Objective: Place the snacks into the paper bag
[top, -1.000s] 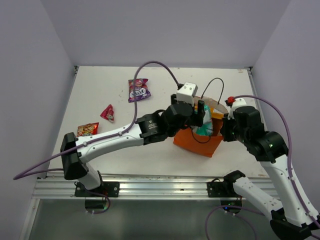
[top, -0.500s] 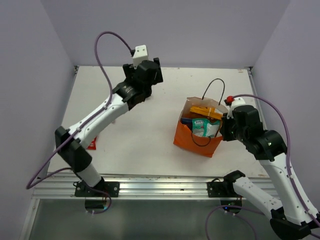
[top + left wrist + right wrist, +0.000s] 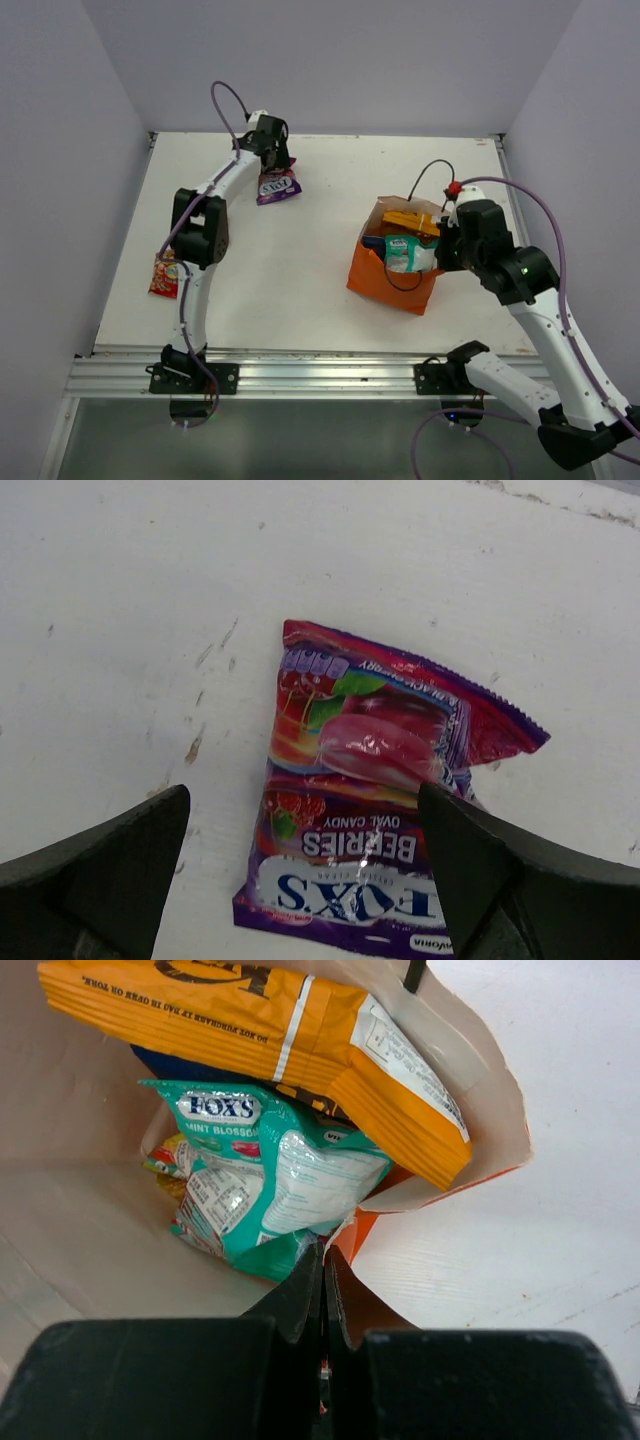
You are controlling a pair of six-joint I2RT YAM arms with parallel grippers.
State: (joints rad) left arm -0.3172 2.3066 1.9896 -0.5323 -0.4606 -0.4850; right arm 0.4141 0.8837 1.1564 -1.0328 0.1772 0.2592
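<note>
The packet lies flat between the open fingers of my left gripper, which moves down to the middle of the purple-pink packet [image 3: 276,178] [image 3: 371,813] next and closes.
The orange paper bag [image 3: 392,281] stands open at the right of the table. It holds an orange-yellow packet [image 3: 262,1017], a teal-green packet [image 3: 268,1172], a dark blue one [image 3: 163,1061] and a small orange-green one [image 3: 164,1156]. My right gripper [image 3: 441,250] is shut on the bag's right rim [image 3: 400,1196]. The purple-pink packet [image 3: 371,813] lies flat at the far left [image 3: 278,186]. My left gripper [image 3: 305,800] is open just above it, fingers either side, not touching. An orange-red packet [image 3: 164,275] lies at the left edge. The small red packet is hidden.
The left arm's elbow [image 3: 203,226] hangs over the table's left side. The bag's black cord handle [image 3: 429,170] loops up behind the bag. Walls close the table at the back and both sides.
My left arm has swung away from the bag to the far left and now hovers over the purple-pink packet. The teal-green packet stays in the bag. The right gripper has kept its hold.
</note>
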